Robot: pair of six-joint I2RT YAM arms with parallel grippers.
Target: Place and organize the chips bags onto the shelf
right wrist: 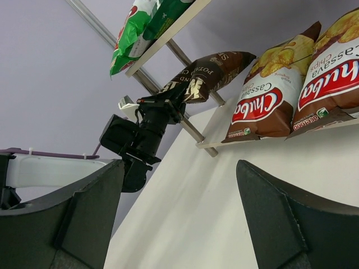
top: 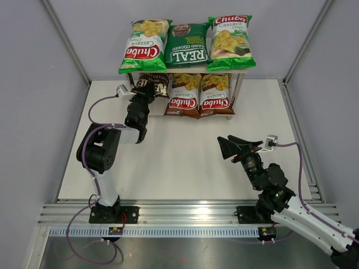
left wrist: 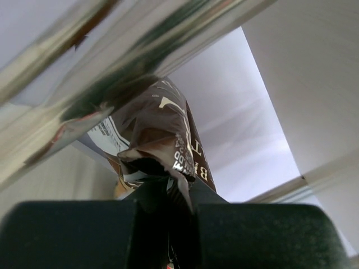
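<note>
The Kettle bag still hangs above the lower board's empty end (top: 156, 105). It comes down there in my left gripper next and shifts toward the brown Chuba bags.
The shelf (top: 238, 70) stands at the back. Its top board holds a light-green Chuba bag (top: 143, 45), the dark-green REAL bag (top: 187, 46) and a second light-green Chuba bag (top: 229, 42). The lower board holds two brown Chuba bags (top: 184, 95) (top: 215, 93). My left gripper (top: 145, 91) is shut on the dark-brown Kettle bag (top: 154, 84), holding it at the lower tier's left end, partly under the top board; it also shows in the left wrist view (left wrist: 162, 145) and the right wrist view (right wrist: 210, 73). My right gripper (top: 233, 147) is open and empty over the table.
The shelf's shiny metal leg (left wrist: 129, 53) runs close across the left wrist view. Grey walls enclose the white table (top: 179, 162) on three sides. An aluminium rail (top: 185, 216) runs along the near edge.
</note>
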